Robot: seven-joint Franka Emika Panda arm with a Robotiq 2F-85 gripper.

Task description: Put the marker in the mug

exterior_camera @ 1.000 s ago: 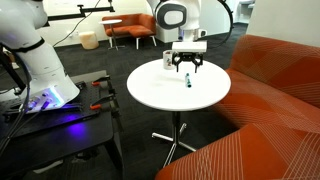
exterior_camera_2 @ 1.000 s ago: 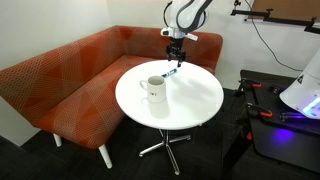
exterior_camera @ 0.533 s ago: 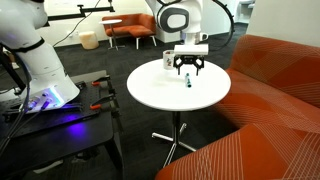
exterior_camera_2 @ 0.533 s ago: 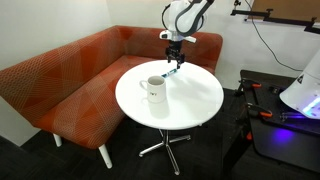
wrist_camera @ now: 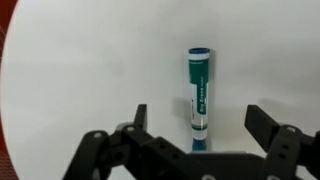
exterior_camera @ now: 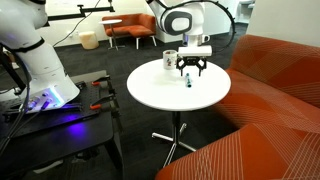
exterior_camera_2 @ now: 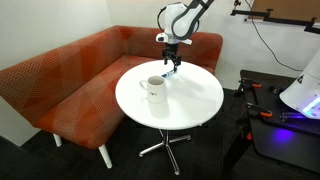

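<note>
Next, my open gripper lowers and shifts slightly sideways onto the marker's white middle and closes there, because the marker already lies lengthwise between its two fingers.
The marker, teal and white with a dark cap, lies flat on the round white table. In the wrist view it runs lengthwise between my gripper's two open black fingers, untouched. In both exterior views the gripper hovers just above the marker, near the table's edge. The white mug stands upright on the table, a short way from the marker. In an exterior view the mug shows partly, behind the gripper.
An orange sofa curves around the table. A second white robot arm on a black cart stands beside it, with red-handled tools on the cart.
The arm has shifted slightly sideways above the marker, so more of the mug shows behind it. The marker and mug have not moved.
</note>
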